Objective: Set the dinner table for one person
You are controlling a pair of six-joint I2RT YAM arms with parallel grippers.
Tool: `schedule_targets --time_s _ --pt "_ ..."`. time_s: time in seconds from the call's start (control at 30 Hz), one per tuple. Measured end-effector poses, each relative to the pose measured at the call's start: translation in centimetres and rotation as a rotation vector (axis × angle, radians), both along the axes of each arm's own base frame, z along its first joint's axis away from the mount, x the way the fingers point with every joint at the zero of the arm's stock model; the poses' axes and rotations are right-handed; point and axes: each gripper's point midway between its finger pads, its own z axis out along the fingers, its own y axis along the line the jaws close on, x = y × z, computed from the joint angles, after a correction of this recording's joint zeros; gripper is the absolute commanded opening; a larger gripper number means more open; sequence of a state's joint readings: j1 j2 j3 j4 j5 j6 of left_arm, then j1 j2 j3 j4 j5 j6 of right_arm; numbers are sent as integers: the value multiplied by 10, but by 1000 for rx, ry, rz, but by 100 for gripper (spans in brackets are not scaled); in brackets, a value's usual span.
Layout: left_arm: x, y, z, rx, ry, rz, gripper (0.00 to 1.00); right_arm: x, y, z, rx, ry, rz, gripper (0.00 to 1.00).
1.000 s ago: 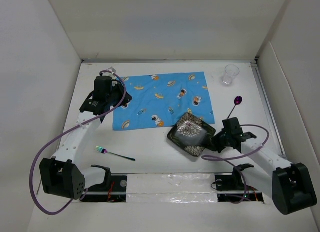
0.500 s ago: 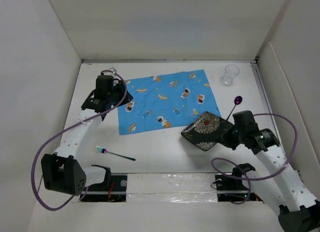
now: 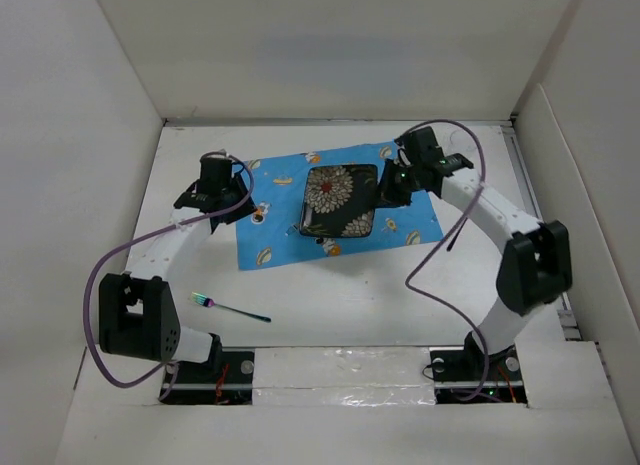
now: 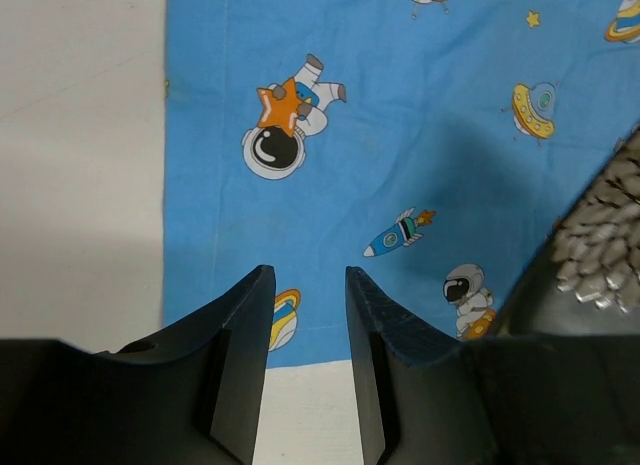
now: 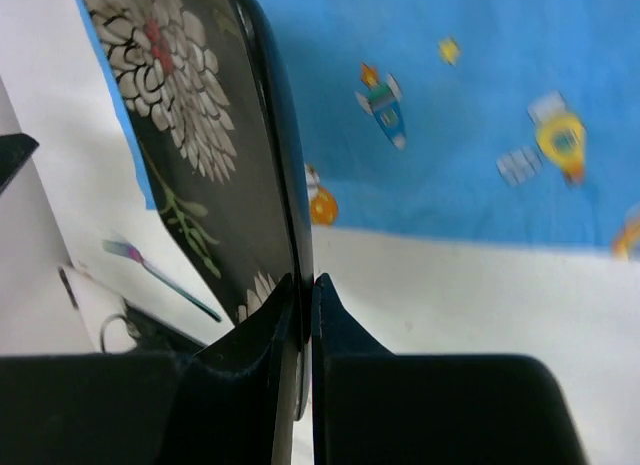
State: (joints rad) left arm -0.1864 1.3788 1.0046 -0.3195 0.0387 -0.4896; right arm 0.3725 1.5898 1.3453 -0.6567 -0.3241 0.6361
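Note:
Next, my right gripper will move the hovering plate outward and slightly to the left in the top view, lower and release it there, since the blue cloth's middle lies there.
The dinner table (image 3: 340, 305) is the white walled surface. A blue cartoon-printed cloth (image 3: 275, 230) lies at its middle back. My right gripper (image 3: 385, 190) is shut on the right rim of a black square plate (image 3: 338, 200) with a white flower pattern, holding it over the cloth. In the right wrist view the plate (image 5: 190, 135) stands edge-on between the shut fingertips (image 5: 306, 285). My left gripper (image 3: 225, 197) hovers over the cloth's left edge, open and empty. In the left wrist view its gripper (image 4: 308, 285) shows the cloth (image 4: 400, 135) below.
An iridescent fork (image 3: 230, 307) lies on the table at the front left; it also shows in the right wrist view (image 5: 160, 275). The right arm (image 3: 490, 210) reaches across the back right. White panels wall the table on three sides.
My right gripper has carried the plate from the front right up and left to above the cloth. The cloth has shifted slightly. My left gripper stayed near the cloth's left edge.

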Motion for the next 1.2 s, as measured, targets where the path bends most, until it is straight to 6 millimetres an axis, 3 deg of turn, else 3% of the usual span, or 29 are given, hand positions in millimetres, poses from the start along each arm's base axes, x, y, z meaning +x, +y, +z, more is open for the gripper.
schedule_targets --time_s 0.17,0.43,0.67,0.83,0.9,0.93,1.03,1.2 --pt "-1 4 -5 -6 8 26 32 42 24 -31 23 7 181 0" --pt "-23 0 -17 -6 42 14 33 86 36 -60 88 25 320 0" --pt "-34 0 -17 19 55 18 39 103 43 -85 105 61 329 0" --pt "-45 10 -32 20 109 58 40 105 43 -103 99 102 322 0" --pt "-54 17 -45 22 149 82 45 106 43 -106 94 114 317 12" --pt "-60 19 -51 24 172 91 47 106 42 -107 90 119 313 32" --pt "-74 23 -64 29 231 109 47 108 41 -106 86 117 307 54" --pt "-82 33 -71 71 262 136 47 102 31 -96 55 92 276 68"
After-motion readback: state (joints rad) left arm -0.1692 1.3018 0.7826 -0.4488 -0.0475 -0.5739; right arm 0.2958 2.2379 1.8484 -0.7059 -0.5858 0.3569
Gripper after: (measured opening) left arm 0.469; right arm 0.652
